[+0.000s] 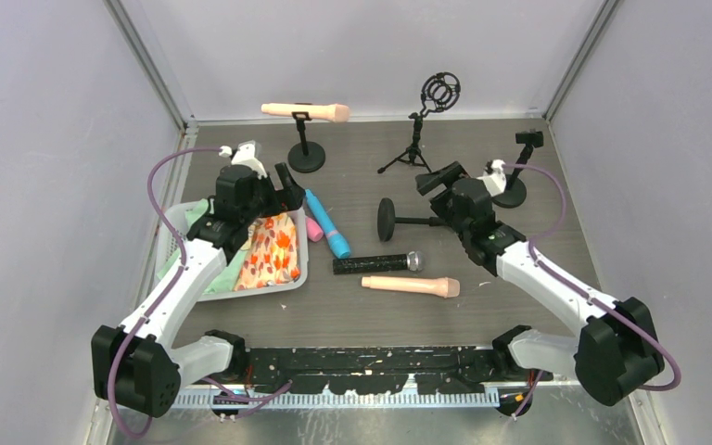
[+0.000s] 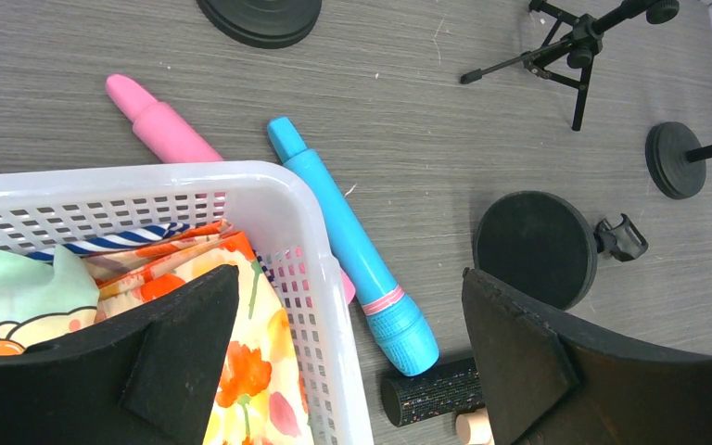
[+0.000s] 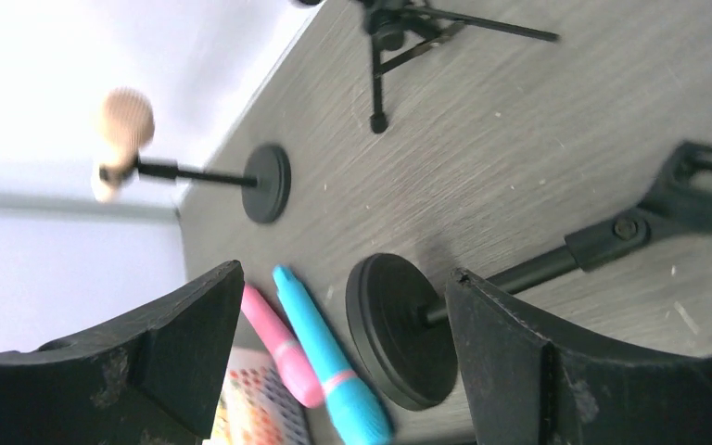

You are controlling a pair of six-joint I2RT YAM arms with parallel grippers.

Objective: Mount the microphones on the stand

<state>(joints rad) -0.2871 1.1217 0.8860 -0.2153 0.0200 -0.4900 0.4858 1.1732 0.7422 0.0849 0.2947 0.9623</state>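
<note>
The toppled stand's pole near its clip [image 1: 434, 222] [image 3: 554, 264] is below the open fingers of my right gripper. My right gripper needs to turn and go down onto it next.
One peach microphone [image 1: 306, 111] sits clipped on the back stand [image 1: 307, 159]. A blue microphone [image 1: 327, 223], a black one with a silver head [image 1: 377, 263] and a second peach one [image 1: 411, 286] lie loose mid-table. My left gripper [image 1: 283, 199] hangs open and empty over the basket's far right corner, with the blue microphone [image 2: 352, 246] below between its fingers. A round-base stand [image 1: 387, 220] lies toppled on its side. My right gripper [image 1: 436, 199] is open just above its pole [image 3: 538, 269], holding nothing.
A white basket [image 1: 176, 222] of patterned cloths stands at the left. A pink stick [image 1: 314, 228] lies against it beside the blue microphone. A tripod stand with a ring mount [image 1: 417, 139] is at the back, and another round-base stand [image 1: 512, 190] at the back right.
</note>
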